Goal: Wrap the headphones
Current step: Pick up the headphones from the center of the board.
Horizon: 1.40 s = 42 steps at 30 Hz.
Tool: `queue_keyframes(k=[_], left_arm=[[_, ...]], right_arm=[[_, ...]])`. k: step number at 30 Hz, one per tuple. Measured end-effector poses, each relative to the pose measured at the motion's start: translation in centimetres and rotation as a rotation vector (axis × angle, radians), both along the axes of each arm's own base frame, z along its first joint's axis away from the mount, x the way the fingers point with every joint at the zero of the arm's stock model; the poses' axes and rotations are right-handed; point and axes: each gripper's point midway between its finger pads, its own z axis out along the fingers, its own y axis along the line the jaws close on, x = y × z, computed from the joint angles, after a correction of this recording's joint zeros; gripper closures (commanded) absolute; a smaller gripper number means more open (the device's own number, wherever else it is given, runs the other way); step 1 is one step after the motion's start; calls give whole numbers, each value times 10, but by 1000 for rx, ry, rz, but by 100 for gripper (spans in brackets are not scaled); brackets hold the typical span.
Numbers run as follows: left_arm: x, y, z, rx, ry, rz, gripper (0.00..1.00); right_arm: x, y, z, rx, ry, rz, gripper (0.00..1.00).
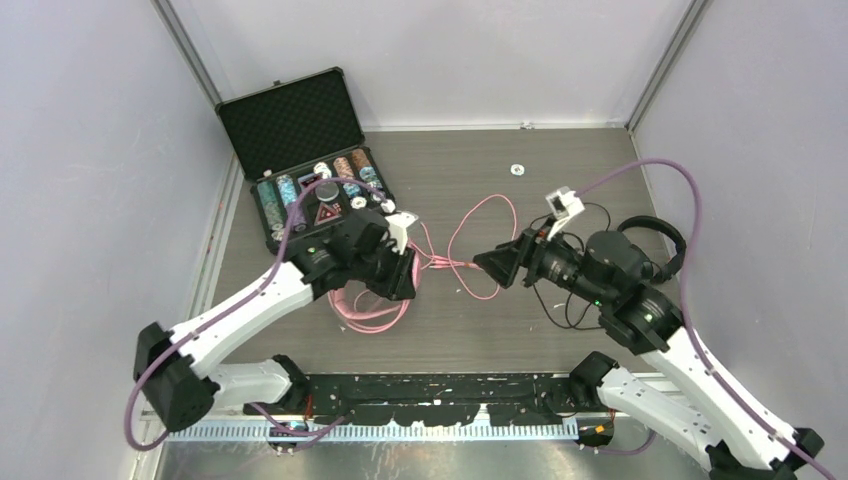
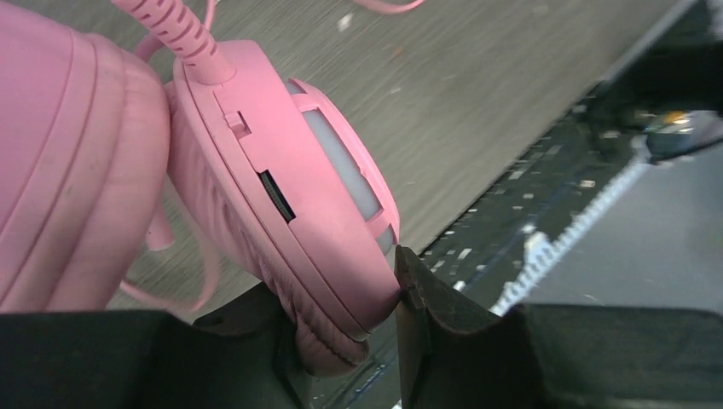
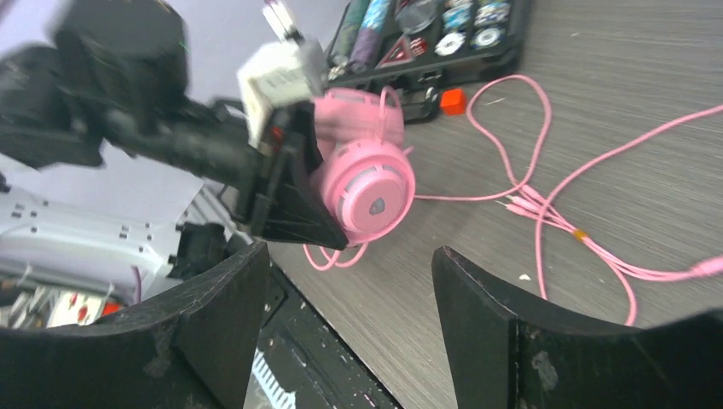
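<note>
I will lower the pink ear cup with my left gripper onto the tabletop by the coiled pink cable and let go of it, because the headphones hang above the table.
My left gripper (image 2: 341, 315) is shut on one ear cup of the glossy pink headphones (image 2: 281, 196), held above the middle of the table. In the top view that gripper (image 1: 400, 272) covers the headset. The pink cable (image 1: 372, 312) lies partly coiled under it and loops away across the table (image 1: 482, 240). My right gripper (image 1: 495, 262) stands open just right of the left one, with nothing between its fingers; its wrist view shows the pink ear cup (image 3: 368, 181) ahead of it and the pink cable (image 3: 546, 213). The black headphones (image 1: 660, 236) and their thin cable (image 1: 560, 305) lie behind my right arm.
An open black case (image 1: 310, 170) of poker chips stands at the back left. A small white round piece (image 1: 517, 169) lies near the back wall. A black rail (image 1: 440, 385) runs along the table's front edge. Walls close in on three sides.
</note>
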Motion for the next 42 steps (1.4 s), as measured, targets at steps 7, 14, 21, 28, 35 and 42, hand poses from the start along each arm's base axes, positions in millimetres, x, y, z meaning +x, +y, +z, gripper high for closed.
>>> queue_keyframes(k=[7, 14, 21, 28, 35, 42], left_arm=[[11, 13, -84, 207, 120, 97, 91], [20, 3, -110, 227, 167, 133, 72], [25, 8, -109, 248, 152, 178, 38], [28, 24, -70, 266, 47, 161, 40], [-2, 49, -36, 268, -195, -231, 39], [-38, 71, -69, 297, -331, -615, 35]], right_arm=[[-7, -48, 24, 85, -39, -215, 28], [-6, -73, 30, 104, -53, -333, 28], [-4, -80, 20, 75, -31, -370, 28], [-4, -80, 18, 69, -22, -370, 28], [-8, -82, 23, 87, -37, -367, 29], [-10, -84, 24, 94, -44, -366, 29]])
